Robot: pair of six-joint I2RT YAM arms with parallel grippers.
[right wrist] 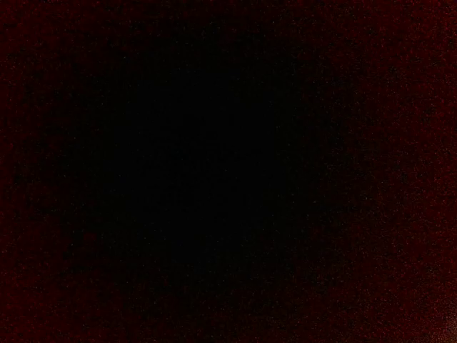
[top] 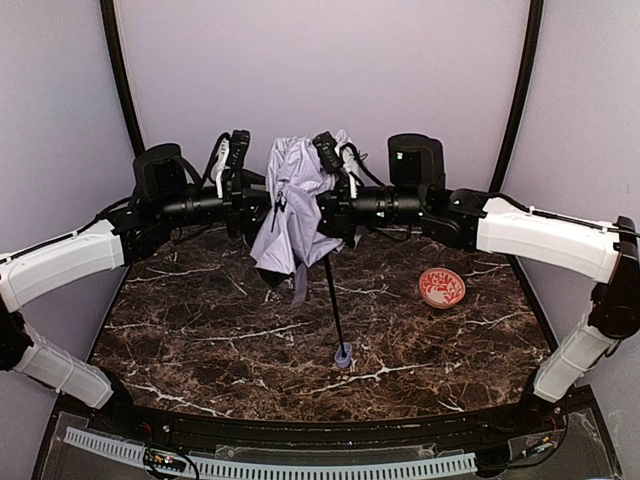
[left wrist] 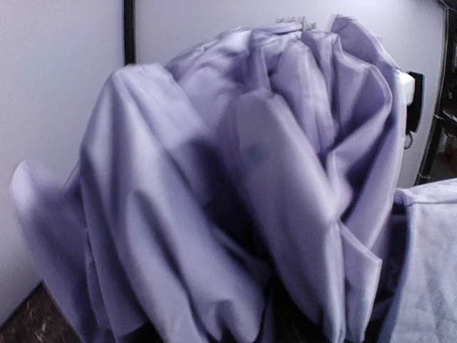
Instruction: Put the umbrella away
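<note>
The umbrella (top: 292, 205) is still almost upright, so my right gripper should next tilt down, lower the bunched fabric onto the bare tabletop below and let go of it.
The umbrella (top: 292, 205) stands nearly upright at the table's middle front. Its pale lavender fabric hangs bunched and folded between my two grippers. Its thin black shaft (top: 333, 305) slants down to the small lavender handle (top: 343, 356), which rests on the table. My left gripper (top: 262, 208) presses into the fabric from the left and my right gripper (top: 322, 208) from the right. The fabric hides the fingers of both. The left wrist view is filled with lavender folds (left wrist: 235, 186). The right wrist view is fully dark, so nothing shows there.
A red-patterned bowl (top: 441, 287) sits on the dark marble table (top: 200, 330) at the right. Pale walls close in behind and at both sides. Both arms stretch in from the table's sides and meet at the umbrella.
</note>
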